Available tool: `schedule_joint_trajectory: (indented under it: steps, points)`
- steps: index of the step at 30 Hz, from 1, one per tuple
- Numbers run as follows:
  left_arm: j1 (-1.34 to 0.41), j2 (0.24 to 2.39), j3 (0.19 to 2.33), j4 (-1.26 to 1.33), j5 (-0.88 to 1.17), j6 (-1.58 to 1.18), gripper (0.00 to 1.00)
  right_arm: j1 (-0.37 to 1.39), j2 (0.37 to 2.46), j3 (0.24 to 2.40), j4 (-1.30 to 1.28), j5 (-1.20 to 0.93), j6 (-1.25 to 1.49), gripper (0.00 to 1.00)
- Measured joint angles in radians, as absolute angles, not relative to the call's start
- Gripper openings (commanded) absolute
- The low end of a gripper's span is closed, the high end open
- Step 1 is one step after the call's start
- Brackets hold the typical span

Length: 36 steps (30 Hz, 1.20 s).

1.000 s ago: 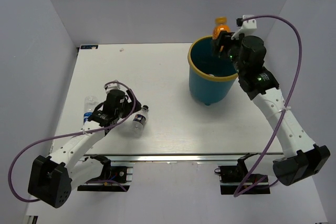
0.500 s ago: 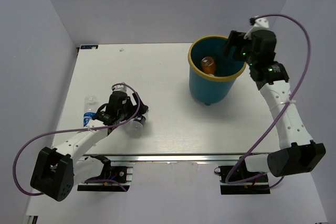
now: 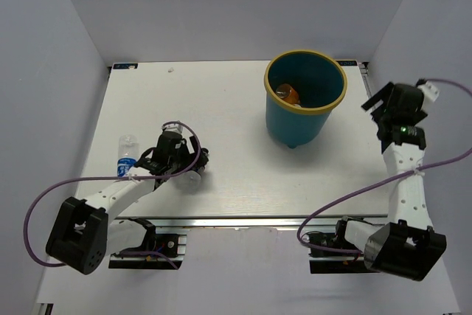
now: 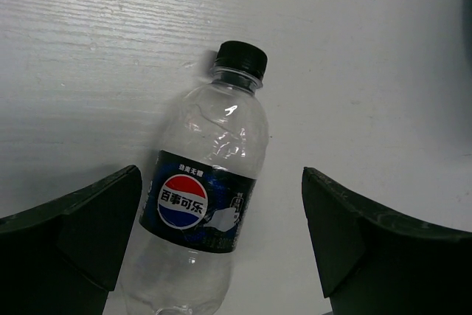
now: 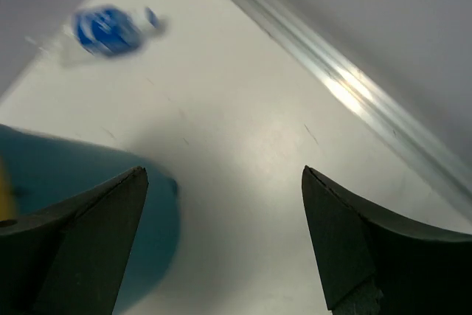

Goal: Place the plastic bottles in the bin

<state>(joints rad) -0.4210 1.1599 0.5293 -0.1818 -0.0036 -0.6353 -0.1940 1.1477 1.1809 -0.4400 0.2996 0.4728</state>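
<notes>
I'll next lower my left gripper's open fingers slightly and close across the bottle at the dark label (image 4: 198,202), as it's just below and between them.
A clear bottle with a dark label and black cap (image 4: 203,204) lies on the white table. My left gripper (image 4: 221,175) is open and straddles it, with the bottle close to the left finger; in the top view the gripper (image 3: 198,166) covers most of the bottle (image 3: 192,181). A clear bottle with a blue label (image 3: 125,155) lies to the left of that arm. The teal bin with a yellow rim (image 3: 306,54) stands at the back right, with an orange bottle (image 3: 287,94) inside. My right gripper (image 3: 377,108) is open and empty, right of the bin. Its wrist view shows the bin wall (image 5: 66,197) and a blurred blue-labelled bottle (image 5: 110,31).
The table's right edge has a metal rail (image 5: 332,71) close to my right gripper. White enclosure walls stand on three sides. The left arm's purple cable (image 3: 181,134) loops over its wrist.
My right gripper let the orange bottle go into the bin, then swung right and down, away from the bin. My left gripper moved right over the dark-labelled bottle.
</notes>
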Motion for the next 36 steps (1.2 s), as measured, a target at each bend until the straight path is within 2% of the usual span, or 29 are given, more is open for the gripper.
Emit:
schedule_joint_trajectory:
  steps: [3,6,9,10,11,16,20,25,30,33,36]
  points:
    - [-0.427,1.192,0.529,-0.169,-0.008,-0.624,0.98,-0.196,1.067,0.968,-0.437,0.316,0.539,0.89]
    - [-0.429,1.240,0.531,-0.163,-0.016,-0.613,0.91,-0.196,1.001,0.803,-0.429,0.284,0.590,0.89]
    - [-0.432,1.276,0.533,-0.164,-0.019,-0.603,0.76,-0.196,0.949,0.701,-0.407,0.248,0.624,0.89]
    - [-0.434,1.283,0.534,-0.164,-0.019,-0.603,0.69,-0.196,0.934,0.678,-0.400,0.239,0.631,0.89]
    - [-0.436,1.287,0.537,-0.164,-0.018,-0.603,0.58,-0.196,0.920,0.658,-0.392,0.229,0.638,0.89]
    - [-0.447,1.281,0.580,-0.176,-0.017,-0.594,0.37,-0.196,0.845,0.576,-0.355,0.176,0.648,0.89]
    - [-0.448,1.258,0.682,-0.173,-0.014,-0.586,0.36,-0.196,0.807,0.499,-0.323,0.149,0.628,0.89]
    - [-0.463,1.287,0.970,-0.129,0.033,-0.551,0.35,-0.196,0.821,0.426,-0.296,0.100,0.615,0.89]
    - [-0.563,1.449,1.367,-0.095,0.065,-0.466,0.36,-0.196,0.822,0.426,-0.288,0.094,0.598,0.89]
    - [-0.620,1.587,1.592,-0.079,0.122,-0.424,0.42,-0.196,0.801,0.426,-0.288,0.094,0.594,0.89]
    - [-0.652,1.706,1.720,-0.055,0.203,-0.398,0.47,-0.196,0.771,0.426,-0.288,0.093,0.593,0.89]
